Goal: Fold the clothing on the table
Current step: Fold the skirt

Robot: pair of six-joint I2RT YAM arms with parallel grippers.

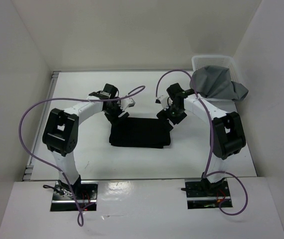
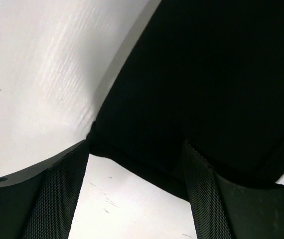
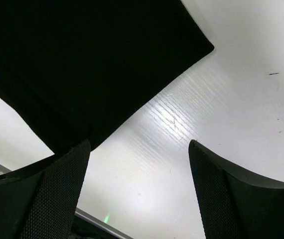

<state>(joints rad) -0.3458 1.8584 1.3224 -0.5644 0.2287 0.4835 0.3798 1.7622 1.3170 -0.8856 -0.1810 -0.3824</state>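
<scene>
My right gripper is above the clothing's near corner (image 1: 167, 144) (image 3: 70, 141), which is to its left in the right wrist view. My right gripper will next move down and over onto it.
The black clothing (image 1: 140, 133) lies as a flat folded rectangle in the middle of the white table (image 1: 142, 82). My left gripper (image 1: 118, 112) hovers at its far left corner, open, with nothing between its fingers. In the left wrist view the clothing (image 2: 207, 74) fills the upper right and its edge runs just past the open left gripper (image 2: 134, 167). My right gripper (image 1: 168, 116) sits at the far right corner, also open. The right wrist view shows a corner of the clothing (image 3: 82, 55) beyond the open right gripper (image 3: 139, 157), with bare table (image 3: 231, 99) between the fingers.
A white mesh basket (image 1: 209, 61) stands at the back right corner with a grey cloth (image 1: 221, 84) draped over its front rim. White walls enclose the table on three sides. A metal rail (image 1: 38, 142) runs along the left edge.
</scene>
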